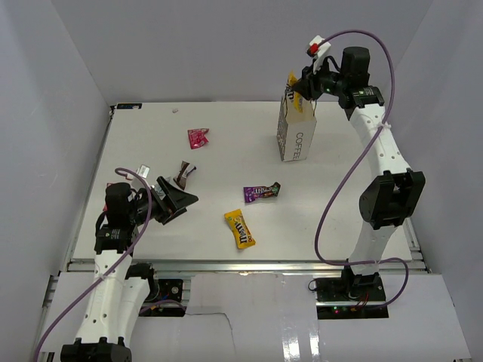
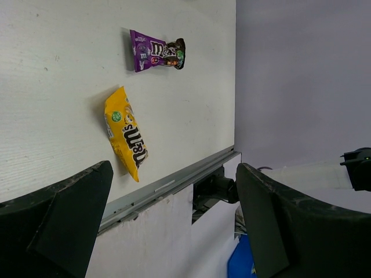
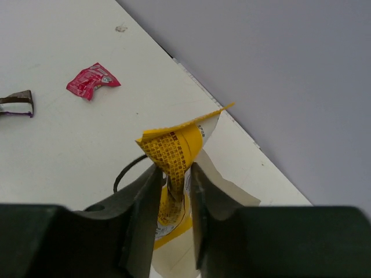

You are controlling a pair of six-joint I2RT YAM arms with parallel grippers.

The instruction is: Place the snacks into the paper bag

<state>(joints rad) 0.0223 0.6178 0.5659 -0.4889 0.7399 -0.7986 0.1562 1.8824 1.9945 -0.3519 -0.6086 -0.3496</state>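
Note:
The yellow snack is below my left gripper and to its right in the top view. I will move that way and lower my open fingers on both sides of the snack's middle.
The white paper bag (image 1: 296,136) marked "COFFEE" stands upright at the back right. My right gripper (image 1: 304,92) is just above its open top, shut on a yellow snack (image 1: 293,81). In the right wrist view the fingers pinch the crumpled yellow snack (image 3: 174,152) at the gripper (image 3: 174,180), over the bag's mouth (image 3: 232,194). My left gripper (image 1: 178,199) is open and empty, low over the table's left side. A second yellow snack (image 1: 240,229) (image 2: 126,134) and a purple-and-dark snack (image 1: 261,192) (image 2: 156,56) lie mid-table. A pink-red snack (image 1: 198,137) (image 3: 91,80) lies farther back.
A small dark brown wrapper (image 1: 183,173) (image 3: 17,103) lies just beyond the left gripper. Something red (image 1: 112,185) peeks out behind the left arm. The table's metal front rail (image 2: 168,185) runs close to the yellow snack. Grey walls enclose the table.

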